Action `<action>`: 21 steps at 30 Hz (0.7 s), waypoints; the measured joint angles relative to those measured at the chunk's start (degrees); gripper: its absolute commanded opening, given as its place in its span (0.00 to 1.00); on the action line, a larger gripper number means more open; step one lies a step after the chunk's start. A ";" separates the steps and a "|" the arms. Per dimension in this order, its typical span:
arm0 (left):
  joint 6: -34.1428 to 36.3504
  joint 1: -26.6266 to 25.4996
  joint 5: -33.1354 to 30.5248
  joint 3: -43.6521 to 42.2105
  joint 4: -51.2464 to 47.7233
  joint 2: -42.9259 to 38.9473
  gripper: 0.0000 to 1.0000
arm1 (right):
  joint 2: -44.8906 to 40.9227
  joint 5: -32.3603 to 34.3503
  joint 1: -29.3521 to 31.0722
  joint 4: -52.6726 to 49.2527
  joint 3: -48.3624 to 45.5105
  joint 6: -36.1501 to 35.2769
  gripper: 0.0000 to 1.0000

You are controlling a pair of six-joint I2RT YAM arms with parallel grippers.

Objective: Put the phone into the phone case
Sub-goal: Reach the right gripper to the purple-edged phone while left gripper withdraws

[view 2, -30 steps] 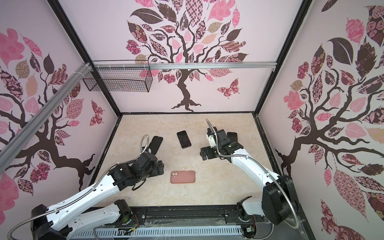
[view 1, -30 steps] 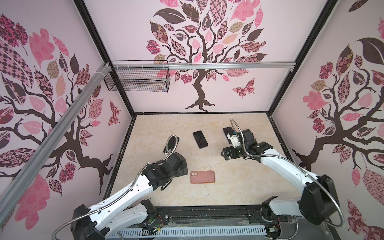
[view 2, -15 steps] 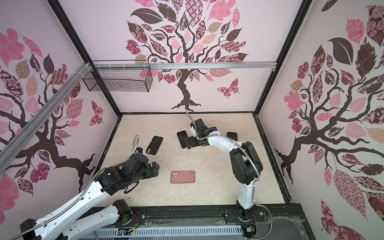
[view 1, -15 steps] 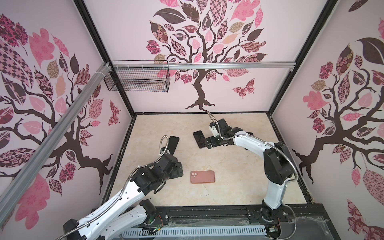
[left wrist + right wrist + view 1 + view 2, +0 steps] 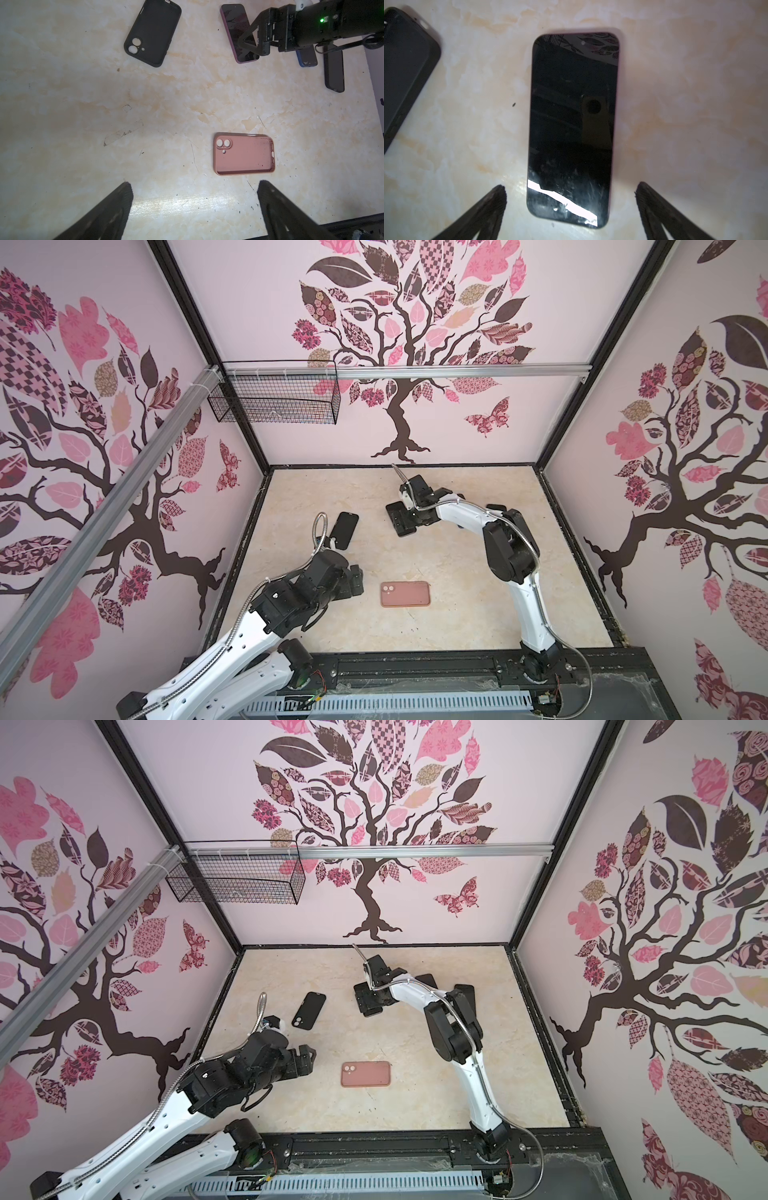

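Observation:
Next, my right gripper lowers outward over the phone's middle (image 5: 571, 134) and closes on the long edges, as only the dark phone's near end lies between its open fingers.
A pink phone case (image 5: 405, 594) (image 5: 365, 1074) lies hollow side up at the front middle of the table, also seen in the left wrist view (image 5: 244, 153). The dark phone (image 5: 573, 124) (image 5: 239, 33) lies screen up farther back. My right gripper (image 5: 400, 519) (image 5: 571, 188) hovers over it, open, with its fingers apart on either side of the phone's near end. In both top views that gripper covers most of the phone. My left gripper (image 5: 356, 583) (image 5: 193, 187) stands open and holds nothing, just left of the pink case.
A black phone case (image 5: 345, 529) (image 5: 152, 33) lies hollow side up at the back left. A blue phone (image 5: 307, 58) and another dark phone (image 5: 334, 70) lie behind the right arm. A wire basket (image 5: 274, 400) hangs on the back wall.
My right arm has swung left and back from the table's right-middle until its gripper is over the phone. The left arm has shifted a little and still points at the pink case.

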 measured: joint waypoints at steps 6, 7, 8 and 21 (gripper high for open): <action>-0.13 0.00 0.46 -0.59 0.17 -1.49 0.97 | 5.07 1.64 1.09 -3.02 6.86 0.00 1.00; -0.20 0.00 0.55 -0.87 0.17 -1.70 0.97 | 5.77 2.05 1.27 -3.52 8.09 -0.02 1.00; -0.26 0.00 0.57 -1.11 0.17 -1.84 0.97 | 6.43 2.58 1.38 -3.93 9.14 -0.04 1.00; -0.46 0.00 0.72 -1.92 -0.02 -3.74 0.97 | 10.62 10.01 2.89 -7.28 15.30 -1.14 0.93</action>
